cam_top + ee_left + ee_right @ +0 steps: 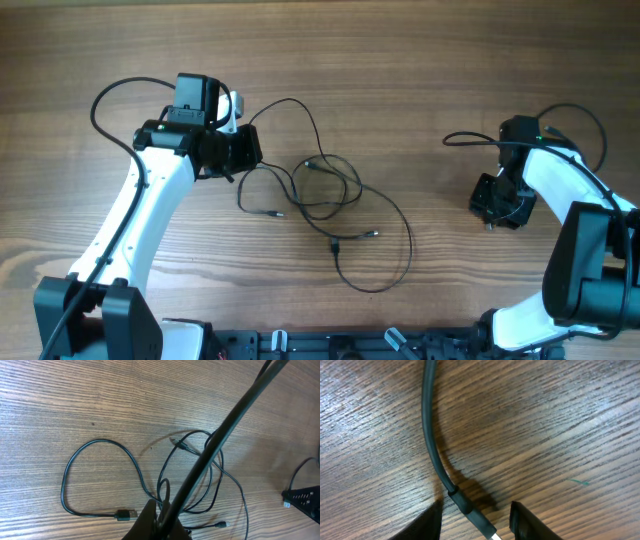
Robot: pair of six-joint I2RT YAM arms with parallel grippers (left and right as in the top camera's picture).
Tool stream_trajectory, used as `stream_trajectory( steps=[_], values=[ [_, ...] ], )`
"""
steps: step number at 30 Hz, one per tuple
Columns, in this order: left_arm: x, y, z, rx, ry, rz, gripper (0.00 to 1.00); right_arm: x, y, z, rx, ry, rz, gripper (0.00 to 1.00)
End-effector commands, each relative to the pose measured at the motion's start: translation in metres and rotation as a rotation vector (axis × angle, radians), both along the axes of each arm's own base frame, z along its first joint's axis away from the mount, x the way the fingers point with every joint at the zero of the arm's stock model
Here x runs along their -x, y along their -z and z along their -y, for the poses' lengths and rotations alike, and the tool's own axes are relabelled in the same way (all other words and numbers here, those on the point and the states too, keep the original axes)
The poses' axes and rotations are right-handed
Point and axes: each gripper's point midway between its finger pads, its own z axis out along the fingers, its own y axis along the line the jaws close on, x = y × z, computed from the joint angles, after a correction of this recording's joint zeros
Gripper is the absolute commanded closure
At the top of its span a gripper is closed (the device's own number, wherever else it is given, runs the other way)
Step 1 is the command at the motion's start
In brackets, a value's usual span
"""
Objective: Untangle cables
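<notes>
The left gripper will lift the crossing cable outward and to the gripper's right in the overhead view, and release it on the bare wood that lies there beyond the loops.
Several thin black cables [330,190] lie in loose crossed loops at the table's middle; they also show in the left wrist view [200,475]. My left gripper [240,150] sits at the tangle's left edge. In the left wrist view it [162,522] is shut on one cable [225,425] that runs in a slack arc up and to the right. A USB plug [126,514] and a small plug [223,524] lie beside it. My right gripper [497,205] is apart on the right. In the right wrist view it [476,512] is open, straddling a separate cable [431,445] and its plug end [467,507] on the table.
The wooden table [420,60] carries only the cables and both arms. The separate cable's far part [468,138] lies behind the right arm. The right gripper [302,500] shows at the left wrist view's right edge. The arm bases stand along the front edge.
</notes>
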Motion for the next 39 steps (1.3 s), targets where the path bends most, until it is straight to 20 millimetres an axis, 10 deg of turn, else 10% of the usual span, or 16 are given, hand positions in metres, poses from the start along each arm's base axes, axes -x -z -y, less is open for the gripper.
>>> stream_trajectory(
  steps=[1,3,9,15,19,23,28,32,36,39],
  values=[
    [0.000,0.000,0.002,0.008,0.007,0.001,0.96,0.012,0.009,-0.006,-0.027,0.006,-0.039,0.72],
    [0.000,0.000,0.002,0.008,0.007,0.001,0.96,0.008,0.007,-0.007,-0.031,0.006,-0.027,0.94],
    [0.000,0.000,0.002,0.008,0.007,0.000,0.96,-0.025,-0.031,-0.002,-0.025,0.005,0.022,0.96],
    [0.001,0.000,0.002,0.008,0.007,-0.003,0.96,-0.128,-0.149,0.029,0.042,0.010,0.365,0.96],
    [0.003,0.001,0.002,0.007,0.006,-0.015,0.96,-0.188,-0.221,0.091,0.136,0.166,0.711,0.92],
    [0.007,0.001,0.004,0.021,0.012,-0.031,0.96,-0.176,-0.212,0.156,0.303,0.309,0.683,0.92],
    [0.008,0.000,0.008,0.043,0.021,-0.035,0.96,-0.147,-0.153,0.210,0.364,0.418,0.501,0.90],
    [0.008,0.000,0.008,0.043,0.021,-0.035,0.96,-0.172,-0.117,0.176,0.115,0.245,0.504,0.66],
    [0.008,0.000,0.008,0.043,0.021,-0.035,0.96,-0.172,-0.091,0.122,-0.131,0.109,0.441,0.15],
    [0.008,0.000,0.008,0.043,0.021,-0.035,0.96,-0.158,-0.086,0.114,-0.158,0.121,0.379,0.14]
  ],
)
